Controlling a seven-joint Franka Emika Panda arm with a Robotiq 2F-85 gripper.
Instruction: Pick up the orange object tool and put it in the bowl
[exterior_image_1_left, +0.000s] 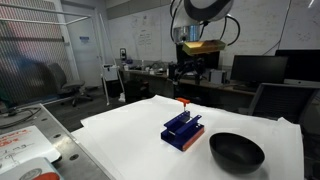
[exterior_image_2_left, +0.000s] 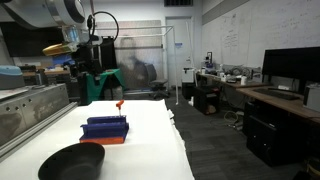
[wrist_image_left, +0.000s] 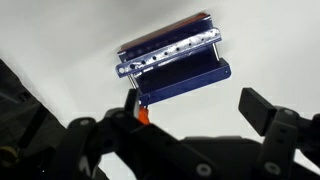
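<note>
My gripper comes down and toward the left in the wrist view onto the tool's orange top (exterior_image_1_left: 183, 101) (wrist_image_left: 143, 115) next, since the orange object tool is nearer one finger.
The orange object tool (exterior_image_1_left: 184, 102) is small and slim and stands upright at the far end of the blue slotted rack (exterior_image_1_left: 183, 130). It also shows in an exterior view (exterior_image_2_left: 119, 103) and in the wrist view (wrist_image_left: 143, 114), close by my left finger. The black bowl (exterior_image_1_left: 236, 152) sits on the white table next to the rack, and is seen as well in an exterior view (exterior_image_2_left: 72, 160). My gripper (wrist_image_left: 196, 106) is open and empty. It hangs above the tool and the rack's far end (exterior_image_1_left: 190, 78).
The blue rack with an orange base (exterior_image_2_left: 105, 128) lies between the tool and the bowl and fills the upper wrist view (wrist_image_left: 170, 62). The white table (exterior_image_1_left: 130, 135) has edges near the rack and bowl. Desks, monitors and chairs stand behind.
</note>
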